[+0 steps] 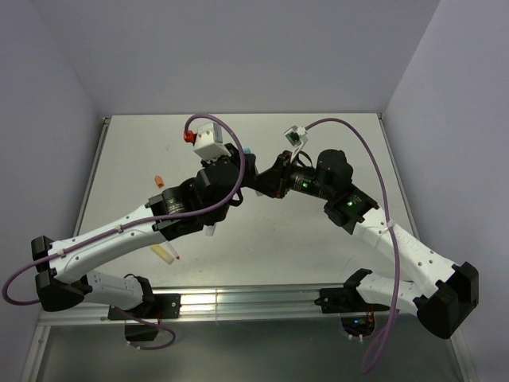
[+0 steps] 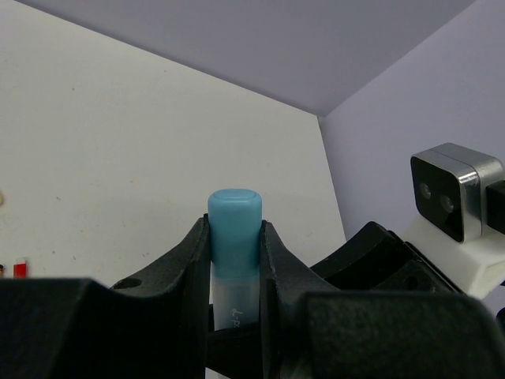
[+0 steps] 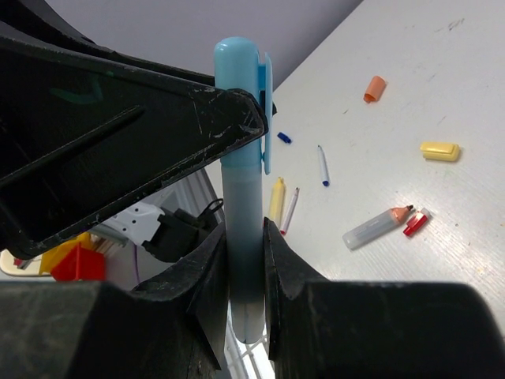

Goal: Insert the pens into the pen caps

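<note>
My right gripper holds the marker, and the light-blue cap [image 1: 249, 150] is already in place. The gripper needs to go lower, turn to point down and release the marker flat on the bare tabletop below.
A light-blue marker is held roughly level in the air between both grippers, cap toward the back. My left gripper [image 2: 234, 241] is shut on its light-blue cap [image 2: 234, 225]; the pale body [image 2: 234, 296] runs toward the front between the fingers. My right gripper [image 3: 245, 245] is shut on the marker's body [image 3: 243, 197], with the cap [image 3: 241, 71] seated on it in the left fingers [image 3: 158, 118]. In the top view the cap [image 1: 249, 150] shows above the table's middle, where the two grippers meet. On the table lie a yellow marker [image 3: 276, 201], a thin red-tipped pen [image 3: 289, 211], a thin dark-blue pen [image 3: 323, 166] and an orange marker [image 3: 377, 227].
Loose caps lie on the table: orange [image 3: 375, 88], yellow [image 3: 439, 151], tiny dark-blue [image 3: 284, 137] and red [image 3: 415, 223]. The yellow marker [image 1: 165, 253] lies near the table's front edge under the left arm. The right wrist camera [image 2: 458, 197] is close beside the left gripper.
</note>
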Robot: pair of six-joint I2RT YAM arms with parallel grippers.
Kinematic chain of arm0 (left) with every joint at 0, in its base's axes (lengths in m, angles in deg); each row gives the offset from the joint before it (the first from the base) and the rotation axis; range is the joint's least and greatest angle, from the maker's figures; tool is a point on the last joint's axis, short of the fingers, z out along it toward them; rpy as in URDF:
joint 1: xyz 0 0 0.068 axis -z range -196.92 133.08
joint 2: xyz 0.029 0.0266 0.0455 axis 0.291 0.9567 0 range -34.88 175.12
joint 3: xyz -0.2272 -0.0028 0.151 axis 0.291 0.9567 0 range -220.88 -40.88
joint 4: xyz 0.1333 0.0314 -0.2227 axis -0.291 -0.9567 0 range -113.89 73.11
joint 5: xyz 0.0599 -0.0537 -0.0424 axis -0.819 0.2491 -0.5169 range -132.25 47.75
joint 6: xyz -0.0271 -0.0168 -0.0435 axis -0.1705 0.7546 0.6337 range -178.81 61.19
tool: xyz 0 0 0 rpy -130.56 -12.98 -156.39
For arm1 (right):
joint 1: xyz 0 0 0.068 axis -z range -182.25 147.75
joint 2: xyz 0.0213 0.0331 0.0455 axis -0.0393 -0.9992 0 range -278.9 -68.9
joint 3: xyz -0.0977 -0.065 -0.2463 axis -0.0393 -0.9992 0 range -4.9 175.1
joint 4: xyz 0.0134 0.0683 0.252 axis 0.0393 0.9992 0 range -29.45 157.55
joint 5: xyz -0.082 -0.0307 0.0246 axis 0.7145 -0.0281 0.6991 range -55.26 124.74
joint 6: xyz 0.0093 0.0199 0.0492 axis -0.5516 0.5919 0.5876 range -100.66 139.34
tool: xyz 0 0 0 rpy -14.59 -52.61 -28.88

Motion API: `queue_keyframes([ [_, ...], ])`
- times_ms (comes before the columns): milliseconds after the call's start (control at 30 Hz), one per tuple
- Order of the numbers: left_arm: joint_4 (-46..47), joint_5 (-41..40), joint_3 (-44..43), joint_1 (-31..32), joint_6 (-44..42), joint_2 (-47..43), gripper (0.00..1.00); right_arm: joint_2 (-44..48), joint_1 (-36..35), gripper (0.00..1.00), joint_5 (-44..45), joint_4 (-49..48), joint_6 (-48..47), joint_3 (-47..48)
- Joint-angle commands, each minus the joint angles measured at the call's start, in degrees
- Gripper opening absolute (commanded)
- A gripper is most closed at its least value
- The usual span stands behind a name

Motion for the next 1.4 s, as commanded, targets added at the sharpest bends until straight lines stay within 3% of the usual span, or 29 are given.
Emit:
queue_keyframes([
  [0, -12.09, 14.05, 0.74, 7.09, 0.78, 0.95, 0.00, -0.51, 3.91, 0.00, 18.33, -14.20, -1.00, 6.95],
  [533, -14.37, 12.65, -3.92, 7.00, -3.97, 2.18, 0.00, -0.42, 4.26, 0.00, 12.10, -5.58, -7.42, 9.32],
  [667, -14.38, 10.28, -5.59, 5.87, -4.31, 1.48, 0.23, 0.19, 4.26, 0.00, 10.77, -5.41, -6.72, 7.83],
  [700, -13.16, 9.93, -5.94, 5.42, -4.67, 0.96, 0.38, 0.37, 4.26, 0.00, 10.42, -5.06, -6.54, 7.57],
  [800, -10.17, 8.26, -7.96, 2.96, -7.21, 0.16, 0.67, 1.42, 4.26, 0.00, 9.36, -4.09, -6.28, 6.69],
  [900, -8.06, 5.54, -10.68, 0.59, -10.29, -0.45, 0.83, 3.18, 4.26, 0.00, 10.68, -2.43, -6.27, 5.02],
  [1100, -1.90, 5.27, -11.22, -4.42, -14.42, -4.32, 0.99, 2.74, 4.26, 0.00, 12.44, 3.12, -8.03, 4.31],
  [1233, -4.16, 6.49, -10.69, -8.01, -15.57, -6.34, 1.00, -0.33, 4.61, 0.00, 14.37, 5.41, -9.44, 4.93],
  [1367, -7.52, 8.85, -7.80, -12.50, -12.50, -9.58, 0.99, -9.70, 7.32, 0.00, 18.41, 11.09, -8.04, 7.91],
])
